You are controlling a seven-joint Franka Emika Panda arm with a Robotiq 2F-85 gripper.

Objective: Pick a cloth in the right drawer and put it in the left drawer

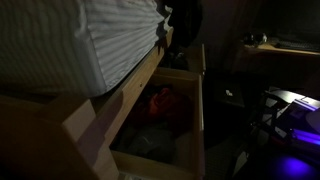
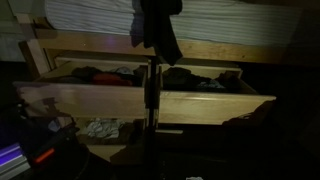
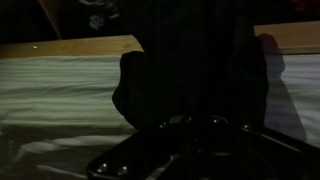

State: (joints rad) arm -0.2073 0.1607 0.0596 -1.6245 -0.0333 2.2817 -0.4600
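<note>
I should next carry the dark cloth in my gripper across to the drawer with the red cloth, below and to one side, then lower it there and let go.
The scene is very dark. My gripper [image 2: 158, 6] hangs above the middle of two open wooden drawers and is shut on a dark cloth [image 2: 156, 36] that dangles from it. The cloth also shows in an exterior view [image 1: 182, 22] and covers the middle of the wrist view [image 3: 190, 80], behind the jaws. The left drawer [image 2: 80, 102] and the right drawer [image 2: 215, 106] both hold several dark clothes. The cloth hangs over the line where the two drawers meet. A drawer [image 1: 200, 110] holds a red cloth [image 1: 160, 103].
A striped mattress [image 2: 230, 20] lies on the bed frame above the drawers, also seen in an exterior view [image 1: 80, 40] and in the wrist view [image 3: 60, 90]. A pale crumpled cloth [image 2: 100, 128] lies in a lower drawer below the left drawer. A stand with a purple light [image 1: 295, 120] is beside the bed.
</note>
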